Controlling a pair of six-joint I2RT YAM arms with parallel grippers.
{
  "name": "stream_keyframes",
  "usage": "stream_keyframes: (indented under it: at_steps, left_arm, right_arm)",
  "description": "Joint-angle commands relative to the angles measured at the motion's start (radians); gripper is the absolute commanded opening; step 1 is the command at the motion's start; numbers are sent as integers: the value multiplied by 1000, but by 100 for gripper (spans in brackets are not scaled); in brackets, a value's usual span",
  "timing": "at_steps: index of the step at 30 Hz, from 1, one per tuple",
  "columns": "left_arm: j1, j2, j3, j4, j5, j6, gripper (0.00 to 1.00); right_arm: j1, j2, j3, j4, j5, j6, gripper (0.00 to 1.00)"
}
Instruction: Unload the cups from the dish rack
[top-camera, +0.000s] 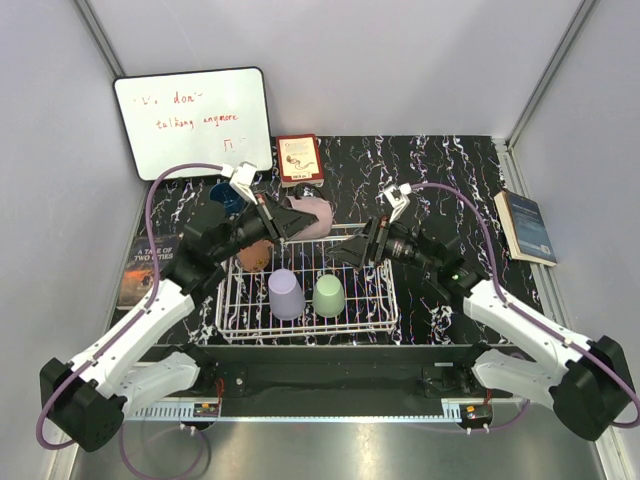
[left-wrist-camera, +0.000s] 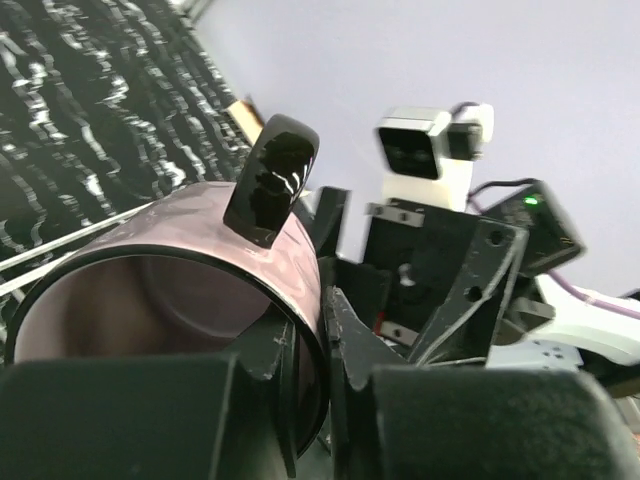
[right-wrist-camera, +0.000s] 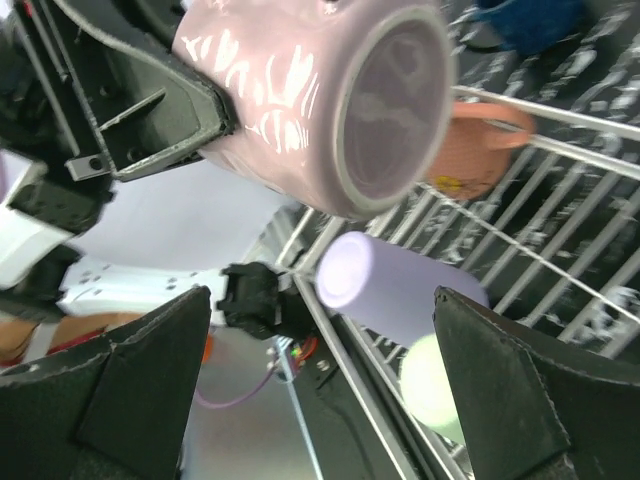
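The tabletop beside the dark blue cup (top-camera: 228, 200) lies left of my left gripper in the top view, so I'll swing it across and down, tipping its pink cup upright.
The white wire dish rack (top-camera: 385, 318) sits at mid-table. In it a lavender cup (top-camera: 286, 295) and a light green cup (top-camera: 329, 296) stand upside down, and a terracotta cup (top-camera: 253, 256) lies at its back left corner. My left gripper (top-camera: 288, 221) is shut on the rim of a pink cup (top-camera: 312, 217), held sideways above the rack's back edge, one finger inside and one outside (left-wrist-camera: 332, 322). My right gripper (top-camera: 347, 250) is open and empty, just right of the pink cup (right-wrist-camera: 320, 100). A dark blue cup (top-camera: 228, 200) stands on the table behind the rack.
A whiteboard (top-camera: 195, 120) leans at the back left. A small red-edged book (top-camera: 299, 158) lies flat behind the rack. A dark book (top-camera: 145, 265) lies left of the rack and another book (top-camera: 528, 228) lies at the right wall.
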Motion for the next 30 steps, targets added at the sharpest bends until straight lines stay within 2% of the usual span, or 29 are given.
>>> stream_keyframes:
  at_steps: [1,6,9,12,13,15,16,17,19,24,27,30]
  left_arm:
    - [1,-24,94,15,-65,86,0]
    - [1,-4,142,-86,-127,150,0]
    - [1,3,208,-224,-252,240,0]
    - [1,55,329,-437,-504,348,0]
    - [1,75,403,-550,-650,371,0]
    - [8,124,471,-678,-794,417,0]
    - [16,178,537,-717,-917,423,0]
    - [30,216,573,-755,-959,422,0]
    - [131,314,664,-844,-946,405,0]
    - [390,477,752,-893,-848,329,0]
    - [464,594,797,-904,-819,292,0]
    - [492,687,846,-903,-828,285,0]
  right_arm:
    - [2,-94,54,-160,184,-115,100]
    - [2,-114,65,-243,260,-157,100]
    - [2,-118,67,-298,332,-172,100]
    - [2,-106,84,-399,430,-198,99]
    - [2,-97,97,-424,458,-209,98]
    - [2,-71,113,-490,553,-213,98]
    - [0,-59,126,-507,575,-221,97]
    - [2,-36,133,-522,590,-223,97]
    - [2,-16,151,-554,629,-223,97]
    - [2,12,170,-574,635,-227,97]
    - [2,10,165,-574,632,-236,97]
    - [2,1,157,-574,636,-252,97]
